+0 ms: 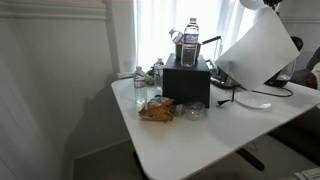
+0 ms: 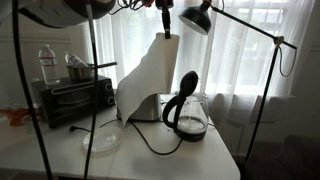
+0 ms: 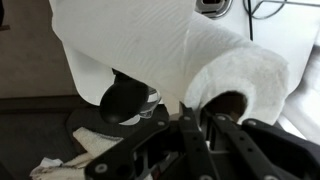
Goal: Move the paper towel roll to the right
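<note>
The robot's gripper will next carry the roll outward and lower it to the table (image 2: 138, 128), behind the glass kettle, and keep hold of it for now, since the roll is still high above the tabletop.
The paper towel roll (image 3: 235, 65) is lifted off the table, its hollow core facing the wrist camera. A broad loose white sheet (image 1: 258, 50) hangs from it over the table's far right end, and also shows in an exterior view (image 2: 145, 80), draped in front of the curtains. My gripper (image 3: 196, 118) is shut on the roll's end wall, with one finger at the core. The gripper sits at the top edge in both exterior views (image 1: 272, 5) (image 2: 166, 25).
A dark toaster oven (image 1: 186, 80) (image 2: 75, 98) carries a water bottle (image 1: 190, 40). A white plate (image 1: 254, 101) (image 2: 103, 138), a glass kettle (image 2: 188, 115) and an orange snack bag (image 1: 157, 110) stand on the white table (image 1: 190, 145), and a lamp beside it.
</note>
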Robot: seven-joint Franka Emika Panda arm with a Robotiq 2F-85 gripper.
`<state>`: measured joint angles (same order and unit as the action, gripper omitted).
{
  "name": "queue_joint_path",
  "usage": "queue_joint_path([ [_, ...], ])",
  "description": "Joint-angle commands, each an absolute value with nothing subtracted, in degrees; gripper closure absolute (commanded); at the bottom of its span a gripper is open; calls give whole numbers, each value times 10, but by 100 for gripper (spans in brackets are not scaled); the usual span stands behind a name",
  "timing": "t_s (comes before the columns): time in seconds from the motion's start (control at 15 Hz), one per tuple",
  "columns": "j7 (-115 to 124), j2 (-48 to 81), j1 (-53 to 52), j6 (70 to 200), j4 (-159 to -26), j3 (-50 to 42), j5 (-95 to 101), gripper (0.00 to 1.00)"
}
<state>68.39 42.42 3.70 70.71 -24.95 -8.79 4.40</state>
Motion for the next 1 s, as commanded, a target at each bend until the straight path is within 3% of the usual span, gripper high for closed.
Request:
queue_joint_path([
  [0.0,774,444,21,746,-250,-111,75,97],
  [0.93,1097,485,4,772,-250,-165,153,97],
])
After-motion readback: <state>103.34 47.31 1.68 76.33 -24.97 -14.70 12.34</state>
